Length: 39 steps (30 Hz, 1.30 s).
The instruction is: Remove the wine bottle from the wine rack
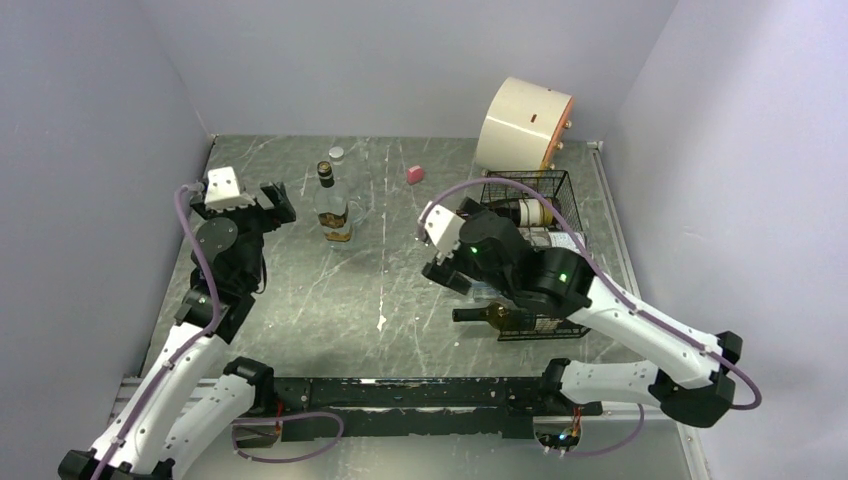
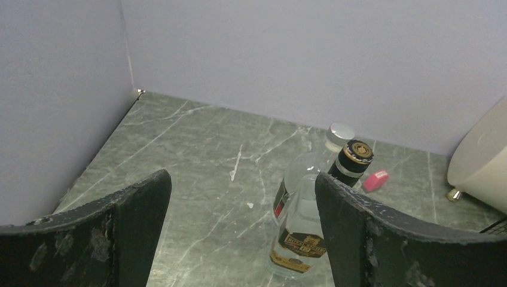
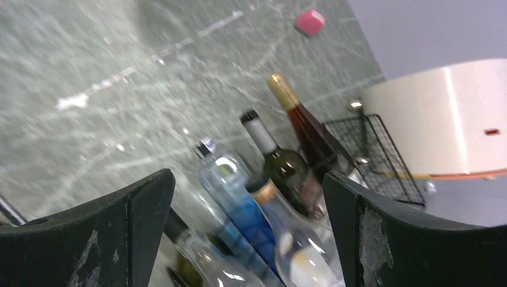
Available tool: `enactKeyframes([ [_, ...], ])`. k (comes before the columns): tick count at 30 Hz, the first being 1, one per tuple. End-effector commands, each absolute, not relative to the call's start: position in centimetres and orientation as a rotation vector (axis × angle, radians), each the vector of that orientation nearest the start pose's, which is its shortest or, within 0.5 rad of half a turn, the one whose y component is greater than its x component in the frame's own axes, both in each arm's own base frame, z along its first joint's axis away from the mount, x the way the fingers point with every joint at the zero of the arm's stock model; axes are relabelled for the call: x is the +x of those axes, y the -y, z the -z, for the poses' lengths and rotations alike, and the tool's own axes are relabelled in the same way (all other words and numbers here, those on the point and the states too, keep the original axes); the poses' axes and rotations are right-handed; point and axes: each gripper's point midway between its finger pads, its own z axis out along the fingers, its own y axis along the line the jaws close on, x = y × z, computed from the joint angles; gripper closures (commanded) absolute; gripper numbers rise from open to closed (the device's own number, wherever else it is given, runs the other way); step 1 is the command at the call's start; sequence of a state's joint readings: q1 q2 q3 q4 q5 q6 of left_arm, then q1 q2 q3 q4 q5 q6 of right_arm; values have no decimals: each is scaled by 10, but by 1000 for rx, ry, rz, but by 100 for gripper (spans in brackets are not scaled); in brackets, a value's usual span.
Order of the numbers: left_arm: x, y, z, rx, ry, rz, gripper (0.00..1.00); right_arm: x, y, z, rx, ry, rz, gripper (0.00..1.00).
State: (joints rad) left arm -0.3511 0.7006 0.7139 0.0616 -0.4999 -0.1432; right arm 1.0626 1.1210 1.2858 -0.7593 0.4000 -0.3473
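The right gripper turns into line with the dark-capped neck of the clear bottle (image 3: 263, 190) as it lowers onto it next.
The black wire wine rack (image 1: 548, 215) stands at the right of the table. Several bottles lie in it side by side, necks pointing left. In the right wrist view I see a reddish bottle with gold foil (image 3: 302, 122), a green wine bottle (image 3: 281, 164), a blue-tinted bottle (image 3: 236, 200) and a clear one (image 3: 293, 239). A dark green bottle (image 1: 495, 316) sticks out of the rack's near end. My right gripper (image 1: 452, 275) is open and empty, hovering over the bottle necks (image 3: 248, 197). My left gripper (image 1: 275, 197) is open and empty at the far left (image 2: 239, 185).
Two clear liquor bottles (image 1: 333, 205) stand upright at the middle back, right of my left gripper; they also show in the left wrist view (image 2: 308, 221). A cream drum (image 1: 525, 125) lies behind the rack. A small pink object (image 1: 414, 174) lies near the back wall.
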Motion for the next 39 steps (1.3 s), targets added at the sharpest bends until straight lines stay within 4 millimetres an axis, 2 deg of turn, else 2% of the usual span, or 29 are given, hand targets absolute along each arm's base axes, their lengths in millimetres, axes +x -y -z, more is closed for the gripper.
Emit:
enactKeyframes([
  [1, 310, 31, -340, -238, -1472, 79, 7, 213, -177, -271, -1351, -1721, 246, 0],
  [3, 311, 30, -341, -240, -1472, 91, 7, 216, -165, -263, -1361, -1689, 320, 0],
  [7, 309, 28, -345, -241, -1454, 105, 7, 220, -156, -255, -1412, -1634, 410, 3],
  [12, 306, 27, -351, -246, -1434, 132, 7, 232, -144, -234, -1515, -1701, 495, 8],
  [15, 306, 31, -351, -232, -1429, 149, 7, 239, -144, -222, -1557, -1759, 452, 12],
  [18, 307, 28, -350, -245, -1437, 135, 7, 241, -152, -210, -1619, -1789, 386, 14],
  [25, 297, 26, -361, -255, -1391, 153, 7, 264, -163, -185, -1676, -1806, 412, 14],
  [29, 292, 25, -364, -263, -1378, 147, 7, 275, -157, -166, -1725, -1856, 489, 20],
  [34, 288, 27, -366, -266, -1369, 151, 7, 285, -148, -158, -1706, -1890, 614, 25],
  [39, 288, 26, -367, -271, -1368, 151, 7, 283, -136, -157, -1720, -1912, 693, 31],
])
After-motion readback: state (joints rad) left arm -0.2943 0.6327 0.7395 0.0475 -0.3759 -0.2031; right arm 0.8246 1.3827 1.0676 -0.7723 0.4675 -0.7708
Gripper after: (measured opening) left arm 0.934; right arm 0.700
